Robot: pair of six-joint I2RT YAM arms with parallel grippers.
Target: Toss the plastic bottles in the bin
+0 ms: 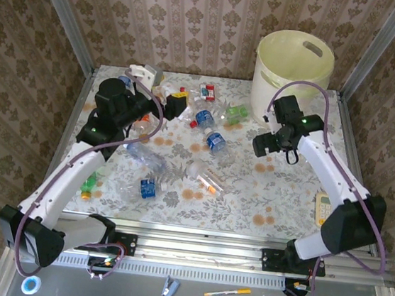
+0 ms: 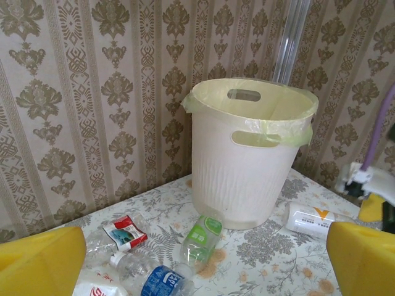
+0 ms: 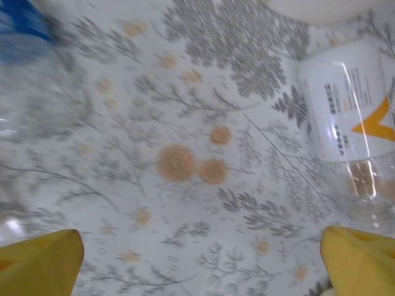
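Observation:
I should next move my right gripper sideways and down over the white-and-orange-label bottle's base end [image 3: 341,69], because that end is below and outside the gripper's open fingers.
Several clear plastic bottles lie scattered over the floral table, among them a blue-label one [image 1: 216,141], a green-label one [image 1: 237,112] and a red-label one [image 1: 207,92]. The cream bin [image 1: 291,73] stands at the far right corner. My left gripper [image 1: 176,105] hangs open above the far cluster, facing the bin [image 2: 241,172], with the green-label bottle [image 2: 200,240] and a blue-label bottle [image 2: 162,282] below it. My right gripper [image 1: 262,146] is open just above bare tablecloth in front of the bin. A white-and-orange-label bottle [image 3: 349,111] lies off to its right, outside the open jaws.
A pale yellow calculator [image 1: 324,207] rests near the table's right edge. More bottles lie at the left front [image 1: 149,187] and by the left edge [image 1: 90,181]. Metal posts and patterned walls close in the back and sides.

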